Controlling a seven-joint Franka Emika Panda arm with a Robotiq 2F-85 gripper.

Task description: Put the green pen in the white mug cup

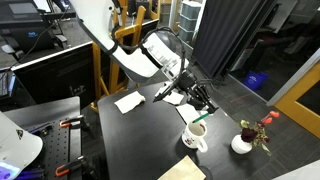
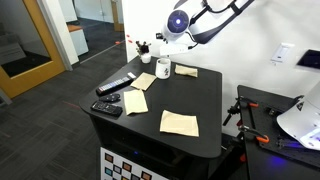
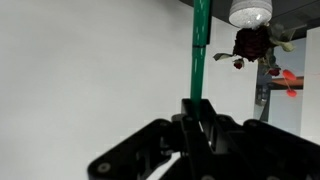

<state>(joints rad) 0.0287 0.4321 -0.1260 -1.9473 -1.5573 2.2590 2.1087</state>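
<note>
My gripper is above the white mug cup's opening (image 1: 196,127), and the pen slants toward it. My gripper will move down next, bring the pen inside and let it go.
In the wrist view my gripper (image 3: 197,105) is shut on the green pen (image 3: 200,50), which sticks out straight from between the fingers. In an exterior view the gripper (image 1: 203,102) hangs just above the white mug cup (image 1: 193,139) on the black table, and the pen (image 1: 199,122) points down towards the mug's mouth. I cannot tell if the tip is inside. In an exterior view the mug (image 2: 163,69) stands at the table's far side under the gripper (image 2: 164,45). The mug is out of the wrist view.
A small white vase with red flowers (image 1: 243,142) stands next to the mug; it also shows in the wrist view (image 3: 250,12). Paper napkins (image 2: 179,122) (image 2: 136,101) and black remotes (image 2: 116,86) (image 2: 108,108) lie on the table (image 2: 205,105).
</note>
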